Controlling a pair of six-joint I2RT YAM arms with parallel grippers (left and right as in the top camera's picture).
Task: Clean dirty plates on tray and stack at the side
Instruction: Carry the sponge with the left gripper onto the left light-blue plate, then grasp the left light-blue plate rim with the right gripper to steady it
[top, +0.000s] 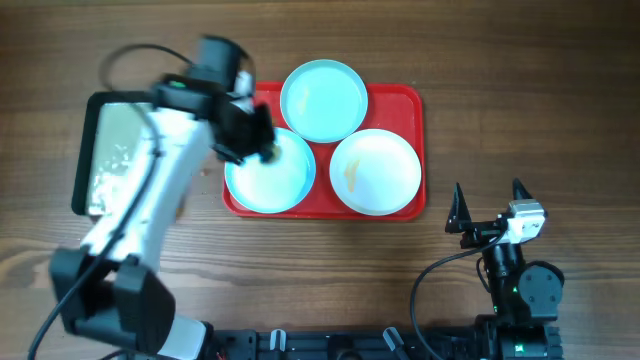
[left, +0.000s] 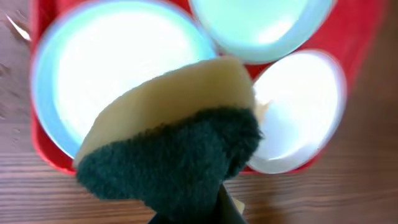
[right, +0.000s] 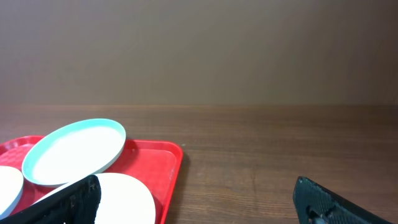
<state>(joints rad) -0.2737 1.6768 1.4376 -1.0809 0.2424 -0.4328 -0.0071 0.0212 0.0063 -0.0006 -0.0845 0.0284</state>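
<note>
My left gripper will go down next, toward the white plate's side of the near turquoise plate.
The red tray (top: 400, 100) holds three plates: a turquoise one at the back (top: 322, 100), a turquoise one at front left (top: 262, 178) and a white one with a yellowish smear at front right (top: 385, 165). My left gripper (top: 262, 142) is shut on a yellow sponge with a dark green scouring side (left: 180, 143), held over the front-left turquoise plate (left: 118, 68). Whether the sponge touches the plate I cannot tell. My right gripper (top: 490, 208) is open and empty above the table right of the tray; its view shows the back plate (right: 74, 152), the white plate (right: 124, 199) and the tray (right: 158, 168).
A black-rimmed pan with pale liquid (top: 110, 150) sits left of the tray, partly under my left arm. Bare wooden table (top: 540, 110) lies right of the tray and in front of it.
</note>
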